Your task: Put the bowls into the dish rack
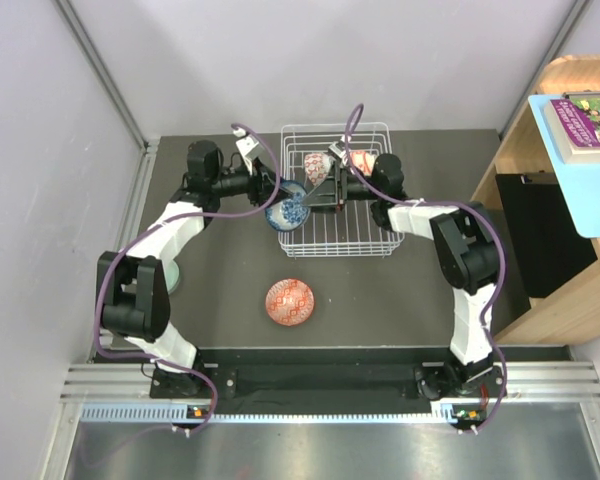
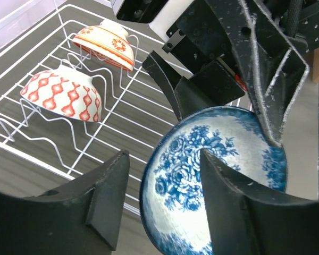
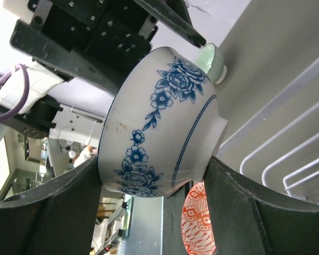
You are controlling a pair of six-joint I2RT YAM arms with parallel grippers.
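Note:
Next, my right gripper moves down and to its right in the top view onto the dish rack's empty wires beside the red-striped bowl and releases.
A blue-and-white bowl [image 1: 286, 211] hangs tilted over the front left corner of the white dish rack [image 1: 337, 250]. My right gripper [image 1: 311, 195] is shut on it, one finger at the rim and one at the foot ring, as the right wrist view [image 3: 151, 162] shows. My left gripper [image 2: 162, 159] is open and straddles the bowl's rim [image 2: 218, 170] with a gap on the outer side. Two red-patterned bowls [image 2: 64, 95] [image 2: 106, 42] lean upside down on the rack's prongs. An orange-red bowl [image 1: 291, 301] sits upright on the table. A pale green bowl [image 1: 171, 277] is partly hidden by the left arm.
The rack's wires [image 2: 42, 143] lie just right of the left gripper. A wooden shelf [image 1: 570, 170] stands at the right edge. Grey walls close in the back and the left.

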